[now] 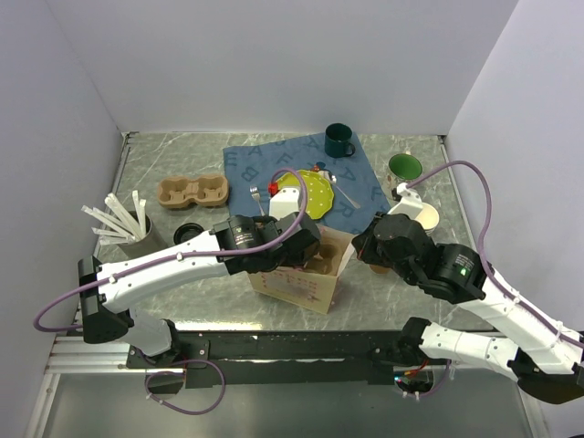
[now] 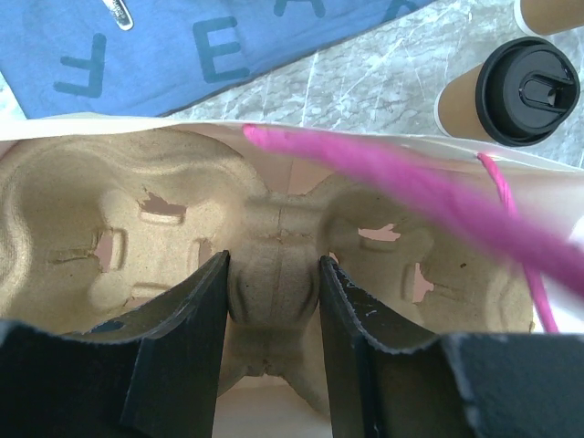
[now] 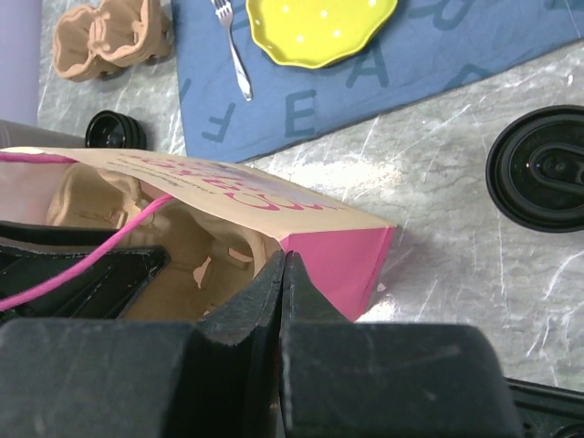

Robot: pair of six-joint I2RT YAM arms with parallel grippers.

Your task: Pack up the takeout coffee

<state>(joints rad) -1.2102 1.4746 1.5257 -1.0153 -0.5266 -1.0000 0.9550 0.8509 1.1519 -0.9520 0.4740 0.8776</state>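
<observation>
The carrier still sits high near the bag's rim, so the left gripper should go farther down into the open bag and let go of the carrier's middle bridge.
The takeout coffee [image 2: 525, 87], a brown paper cup with a black lid [image 3: 538, 169], stands on the marble just beyond the bag's right side; the right arm hides it in the top view. A pink-and-white paper bag [image 1: 297, 287] stands open at the table's middle with a moulded cup carrier [image 2: 274, 228] inside. My left gripper [image 2: 272, 265] reaches down into the bag, and its jaws press both sides of the carrier's central ridge. My right gripper [image 3: 286, 257] is shut on the bag's [image 3: 237, 196] near right wall, one finger inside and one outside.
A second cup carrier [image 1: 192, 192] and a loose black lid [image 1: 190, 233] lie left of the bag. A blue letter cloth [image 1: 274, 164] behind holds a yellow plate [image 1: 306, 193], a fork and a green mug [image 1: 339, 140]. A cup of stirrers [image 1: 128, 224] stands far left.
</observation>
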